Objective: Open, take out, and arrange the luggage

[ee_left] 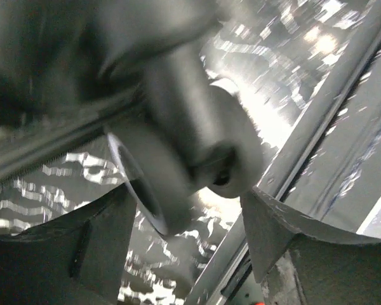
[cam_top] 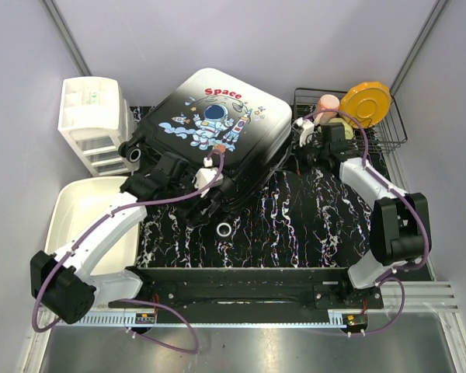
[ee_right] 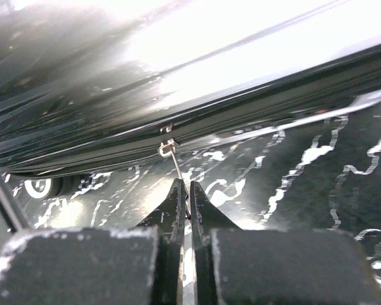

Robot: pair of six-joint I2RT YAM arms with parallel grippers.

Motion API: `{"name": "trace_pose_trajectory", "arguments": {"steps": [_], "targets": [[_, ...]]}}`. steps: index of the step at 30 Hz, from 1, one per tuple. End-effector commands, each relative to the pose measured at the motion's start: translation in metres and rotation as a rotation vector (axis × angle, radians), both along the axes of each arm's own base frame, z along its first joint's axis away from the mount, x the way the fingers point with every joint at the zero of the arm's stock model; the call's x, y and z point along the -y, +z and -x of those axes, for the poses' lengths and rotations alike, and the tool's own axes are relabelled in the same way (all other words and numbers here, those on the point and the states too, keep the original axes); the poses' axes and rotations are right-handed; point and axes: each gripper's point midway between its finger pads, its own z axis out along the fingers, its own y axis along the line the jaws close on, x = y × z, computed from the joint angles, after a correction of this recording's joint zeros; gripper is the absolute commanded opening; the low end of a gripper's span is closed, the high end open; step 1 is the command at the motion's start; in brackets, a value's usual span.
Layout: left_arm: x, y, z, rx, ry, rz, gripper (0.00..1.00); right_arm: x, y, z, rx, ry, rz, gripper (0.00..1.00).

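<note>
The zipper pull's outer end (cam_top: 281, 167) (ee_right: 187, 204) comes free next, as my right gripper draws slightly away from the luggage's edge and opens. Its closed fingers hold just that end.
The luggage (cam_top: 217, 128), a black-to-white hard shell with an astronaut and red "Space" print, lies flat and closed at the table's back middle. My left gripper (cam_top: 188, 180) is at its near left edge, jaws open on either side of a black wheel (ee_left: 178, 168), with a gap on each side. My right gripper (cam_top: 304, 138) is at the luggage's right edge, shut on the thin metal zipper pull (ee_right: 175, 162) hanging from the zipper line (ee_right: 241, 121).
A white drawer unit (cam_top: 93, 124) stands at the back left. A white plastic tub (cam_top: 81, 225) sits at the left. A black wire rack (cam_top: 357, 124) with an orange plate (cam_top: 365, 103) is at the back right. Black marbled mat (cam_top: 295, 225) covers the table.
</note>
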Motion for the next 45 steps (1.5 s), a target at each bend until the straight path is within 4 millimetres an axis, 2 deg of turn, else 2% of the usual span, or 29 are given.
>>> {"name": "trace_pose_trajectory", "arguments": {"steps": [1,3,6,7,8,9,12,15,17,22,24,27,31,32,35,40,45], "targets": [[-0.062,-0.041,0.006,-0.054,0.072,-0.281,0.00,0.038,0.004,-0.041,0.100,-0.073,0.107,0.00],[-0.065,-0.041,0.006,-0.053,0.084,-0.284,0.00,0.048,0.005,-0.050,0.117,-0.089,0.123,0.00],[-0.065,-0.039,0.009,-0.067,0.087,-0.266,0.01,0.052,0.007,-0.054,0.131,-0.084,0.121,0.00],[-0.064,-0.036,0.012,-0.068,0.078,-0.250,0.13,0.051,0.008,-0.052,0.131,-0.076,0.116,0.00],[-0.059,-0.030,0.012,-0.058,0.067,-0.221,0.41,0.049,0.009,-0.048,0.132,-0.063,0.105,0.00],[-0.051,-0.023,0.015,-0.057,0.052,-0.172,0.59,0.047,0.009,-0.044,0.125,-0.048,0.087,0.00],[-0.033,0.000,0.015,0.024,0.048,-0.076,0.88,0.042,0.004,-0.036,0.088,-0.038,0.061,0.00],[-0.015,0.021,0.017,0.063,0.040,0.029,0.94,0.040,0.000,-0.030,0.064,-0.030,0.045,0.00],[-0.005,0.028,0.014,0.056,0.068,0.076,0.95,0.037,-0.004,-0.027,0.048,-0.027,0.037,0.00],[-0.008,0.021,-0.024,0.132,0.219,0.002,0.90,0.031,-0.010,-0.022,0.036,-0.011,0.043,0.00],[0.000,0.023,-0.030,0.150,0.215,0.018,0.89,0.028,-0.014,-0.022,0.042,-0.009,0.053,0.00],[0.019,0.028,-0.026,0.114,0.176,0.070,0.87,0.024,-0.022,-0.022,0.037,0.005,0.069,0.00],[0.033,0.022,-0.018,0.061,0.143,0.088,0.84,0.015,-0.033,-0.020,0.032,0.049,0.074,0.30],[0.033,0.017,-0.017,0.053,0.141,0.078,0.83,0.014,-0.034,-0.020,0.041,0.057,0.075,0.45],[0.033,0.015,-0.020,0.059,0.158,0.078,0.83,0.009,-0.036,-0.025,0.085,0.061,0.097,0.66],[0.036,0.017,-0.023,0.058,0.167,0.086,0.83,-0.005,-0.037,-0.034,0.154,0.070,0.128,0.71],[0.037,0.016,-0.024,0.051,0.171,0.088,0.83,-0.003,-0.027,-0.053,0.283,0.013,0.168,0.72]]}}
